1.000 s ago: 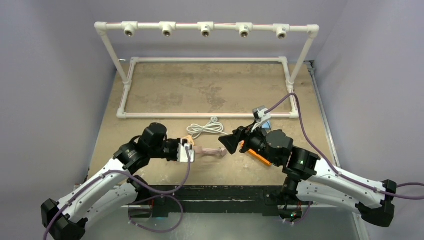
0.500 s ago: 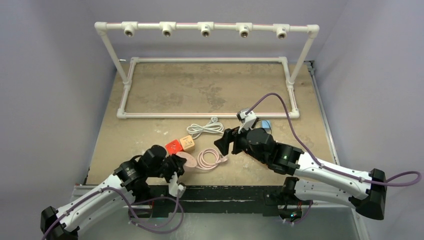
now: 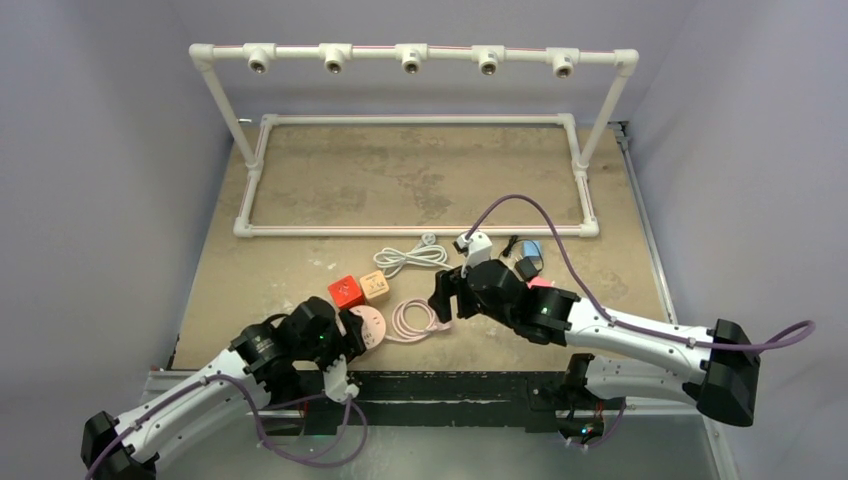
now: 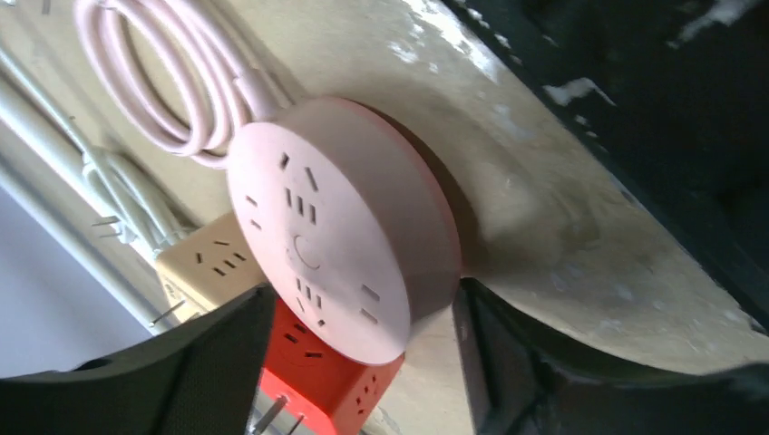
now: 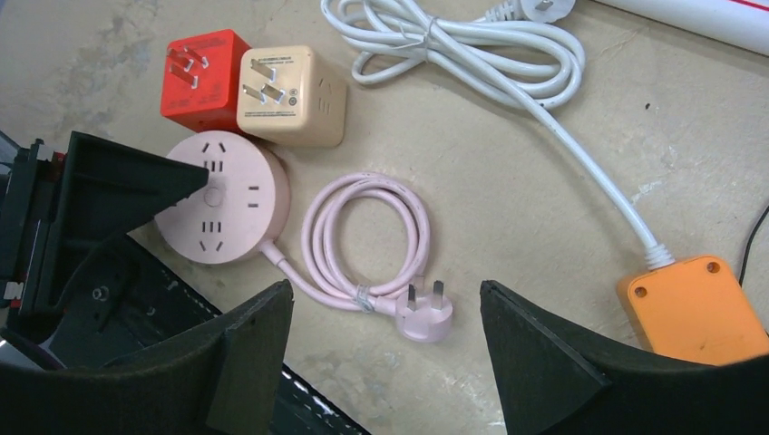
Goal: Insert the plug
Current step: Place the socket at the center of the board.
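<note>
I need to reach outward with my right gripper, turn it, and lower it onto the loops the coiled white cable's tie (image 3: 402,258) (image 5: 426,36) binds narrow, as the tie is outward and below.
The pink round socket (image 3: 368,325) lies flat near the table's front edge, its coiled pink cable (image 3: 412,318) beside it. The cable's pink plug (image 5: 424,314) lies prongs up on the table. My left gripper (image 3: 350,332) is open, its fingers on either side of the socket's near rim (image 4: 340,227). My right gripper (image 3: 441,297) is open and hovers above the plug, which sits between its fingers (image 5: 254,362) in the right wrist view. The socket also shows in the right wrist view (image 5: 222,208).
A red cube adapter (image 3: 345,291) and a beige cube adapter (image 3: 375,287) touch the socket's far side. A coiled white cable (image 3: 410,256) runs to an orange box (image 5: 694,308). A white pipe frame (image 3: 415,230) stands behind. The front table edge (image 4: 580,154) is close.
My left arm has pulled back to the front edge, and the pink socket now lies on the table. My right gripper has moved left and down over the pink plug.
</note>
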